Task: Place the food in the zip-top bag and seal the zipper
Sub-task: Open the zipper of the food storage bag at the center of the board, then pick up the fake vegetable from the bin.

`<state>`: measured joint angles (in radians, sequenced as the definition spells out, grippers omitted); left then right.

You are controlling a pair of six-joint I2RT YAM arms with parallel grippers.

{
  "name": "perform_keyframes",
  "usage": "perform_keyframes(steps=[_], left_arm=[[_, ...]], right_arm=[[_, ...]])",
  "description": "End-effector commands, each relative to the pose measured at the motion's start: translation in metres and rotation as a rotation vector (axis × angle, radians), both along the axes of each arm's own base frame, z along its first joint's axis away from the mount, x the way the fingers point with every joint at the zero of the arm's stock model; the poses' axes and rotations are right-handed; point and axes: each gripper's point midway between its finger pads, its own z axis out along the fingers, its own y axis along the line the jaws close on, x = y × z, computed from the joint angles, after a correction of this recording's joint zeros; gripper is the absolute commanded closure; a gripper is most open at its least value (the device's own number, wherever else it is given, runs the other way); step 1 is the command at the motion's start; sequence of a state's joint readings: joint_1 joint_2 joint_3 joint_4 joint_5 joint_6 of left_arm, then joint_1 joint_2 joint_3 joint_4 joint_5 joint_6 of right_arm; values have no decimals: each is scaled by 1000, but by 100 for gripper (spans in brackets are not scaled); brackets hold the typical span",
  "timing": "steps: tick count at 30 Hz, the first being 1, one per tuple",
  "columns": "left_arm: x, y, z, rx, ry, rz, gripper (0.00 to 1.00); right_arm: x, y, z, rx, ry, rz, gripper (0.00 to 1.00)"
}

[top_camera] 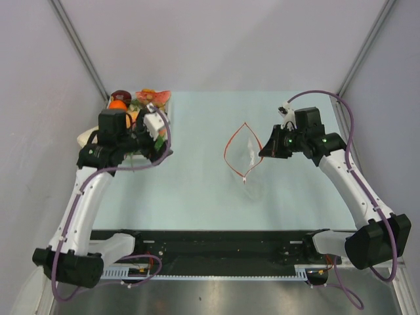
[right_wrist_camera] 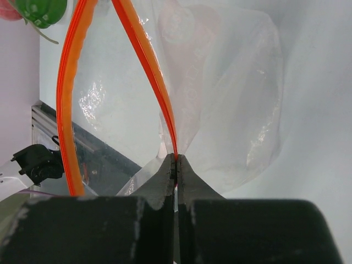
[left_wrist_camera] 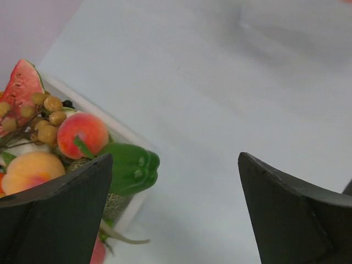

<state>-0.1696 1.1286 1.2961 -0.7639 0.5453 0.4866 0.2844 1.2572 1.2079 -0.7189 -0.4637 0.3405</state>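
Observation:
The green pepper [left_wrist_camera: 131, 168] still lies beside one finger only, so my left gripper turns and lowers its open fingers on either side of the pepper next.
The zip-top bag [top_camera: 249, 154] lies at the table's middle with its mouth held open, the red-orange zipper [top_camera: 228, 146] forming a loop. My right gripper [top_camera: 263, 150] is shut on the zipper's right strip [right_wrist_camera: 155, 77]; the clear bag [right_wrist_camera: 236, 93] spreads beyond the gripper [right_wrist_camera: 176, 160]. The food [top_camera: 146, 100] is piled in a tray at the far left: a watermelon slice [left_wrist_camera: 22, 82], a peach [left_wrist_camera: 83, 132], a green pepper [left_wrist_camera: 131, 168], brown grapes [left_wrist_camera: 47, 110]. My left gripper [top_camera: 152, 134] hovers at the tray's near right edge, open [left_wrist_camera: 176, 159] and empty.
The white tray [left_wrist_camera: 125, 136] sits in the far left corner against the wall. A beige object [top_camera: 85, 138] lies left of my left arm. A black rail [top_camera: 210, 243] runs along the table's near edge. Grey walls close in both sides.

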Motion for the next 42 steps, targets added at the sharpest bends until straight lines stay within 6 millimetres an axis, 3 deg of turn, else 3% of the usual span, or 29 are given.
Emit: perform_keyframes(steps=[1,8,9,14,21,24,29,34,40,42], left_arm=[[-7,23,-34,368,-270,-269,0],[17,40,-83,637,-372,-407,0],[27,40,-81,643,-407,-395,0],[42,41,-107,703,-416,-442,0],[73,45,-116,757,-452,-411,2],[80,50,-122,779,-423,-401,8],[80,50,-123,771,-416,-404,31],[72,42,-110,730,-448,-422,53],[53,36,-91,679,-452,-439,73],[46,34,-82,655,-458,-432,76]], right_arm=[[2,5,9,28,-34,10,100],[2,5,9,25,-29,14,100],[2,5,7,22,-24,15,100],[4,6,8,21,-25,17,100],[6,5,5,9,-23,14,100],[8,5,7,8,-28,15,100],[9,5,6,7,-27,14,100],[9,5,6,6,-26,15,100],[9,5,7,7,-33,16,100],[9,5,7,8,-30,16,100]])
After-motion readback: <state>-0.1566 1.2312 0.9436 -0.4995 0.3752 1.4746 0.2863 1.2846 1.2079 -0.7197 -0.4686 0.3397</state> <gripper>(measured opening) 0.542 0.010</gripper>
